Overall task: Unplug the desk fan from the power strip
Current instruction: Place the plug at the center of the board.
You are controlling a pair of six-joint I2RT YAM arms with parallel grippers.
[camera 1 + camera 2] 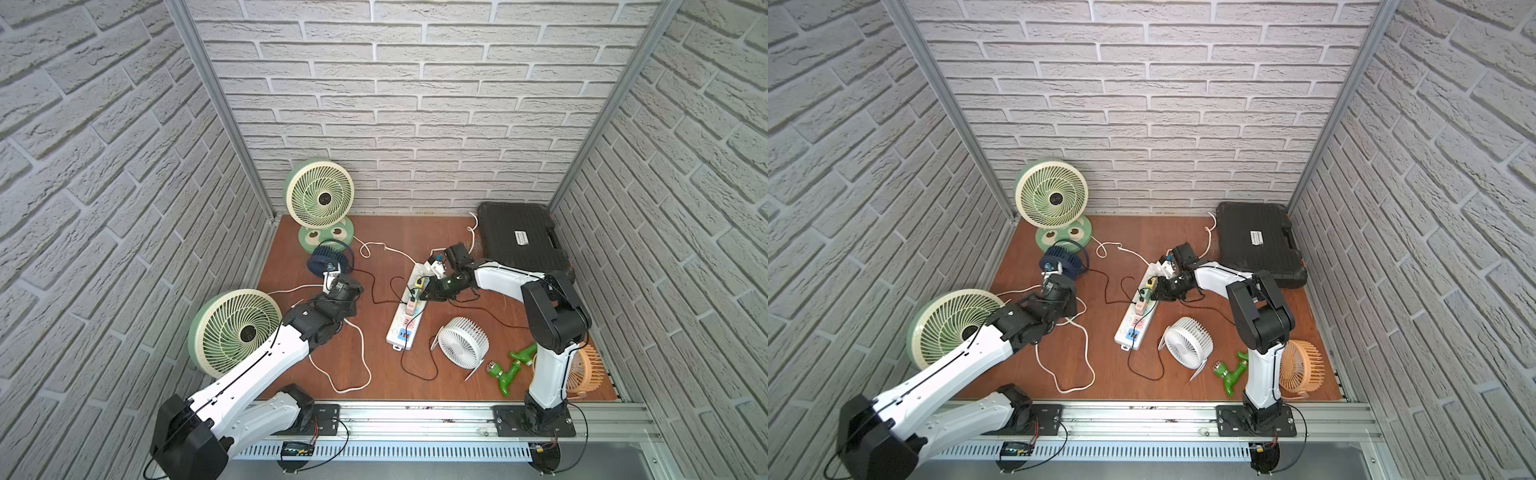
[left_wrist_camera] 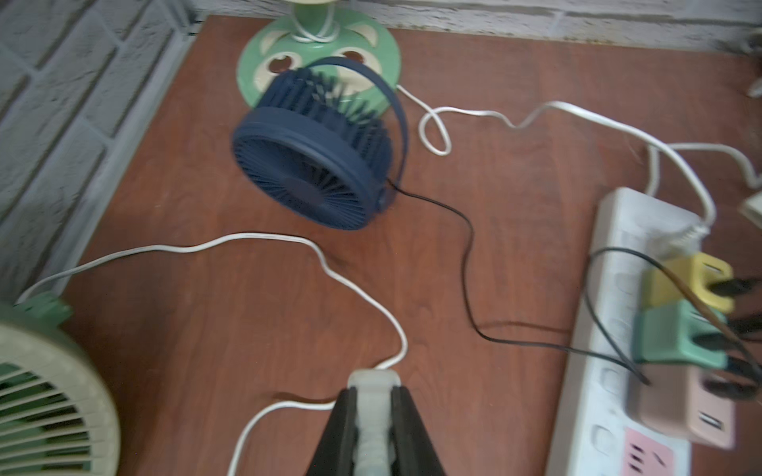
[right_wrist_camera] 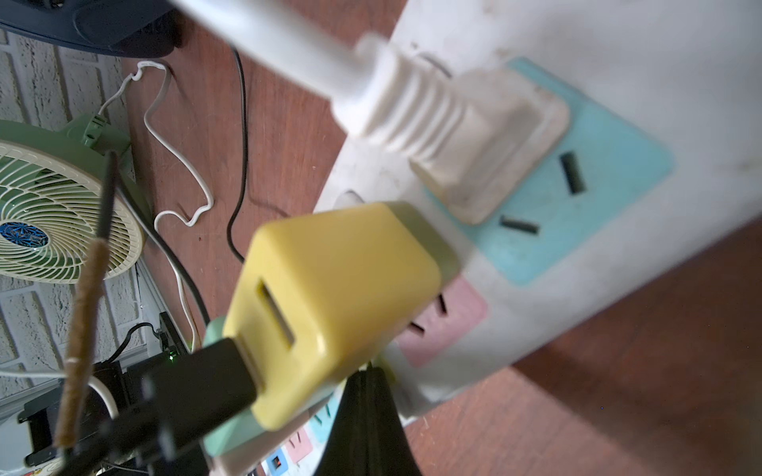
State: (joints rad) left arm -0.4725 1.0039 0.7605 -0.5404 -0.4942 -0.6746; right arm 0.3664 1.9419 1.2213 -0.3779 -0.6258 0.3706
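The left gripper moves down toward the big green desk fan [image 1: 235, 330] next and releases the plug on bare tabletop beside it, since the plug is clear of the power strip.
The white power strip [image 1: 400, 332] [image 1: 1126, 332] lies at mid-table, with yellow [image 3: 330, 296], green and pink adapters and a white plug [image 3: 474, 144] seated in it. My left gripper [image 1: 332, 284] [image 2: 373, 412] is shut on another white plug [image 2: 373, 381], held above the table to the left of the strip. Its white cord [image 2: 255, 238] runs to the big green desk fan [image 1: 235, 330] at the front left. My right gripper [image 1: 422, 296] [image 3: 367, 375] is shut with nothing in it, its tips against the strip beside the yellow adapter.
A second green fan [image 1: 319, 195] and a navy fan [image 1: 328, 257] stand at the back left. A white fan [image 1: 463, 343], a green tap-shaped object [image 1: 511, 365] and an orange fan [image 1: 586, 370] lie at the front right. A black case [image 1: 519, 239] sits back right. Loose cords cross the table.
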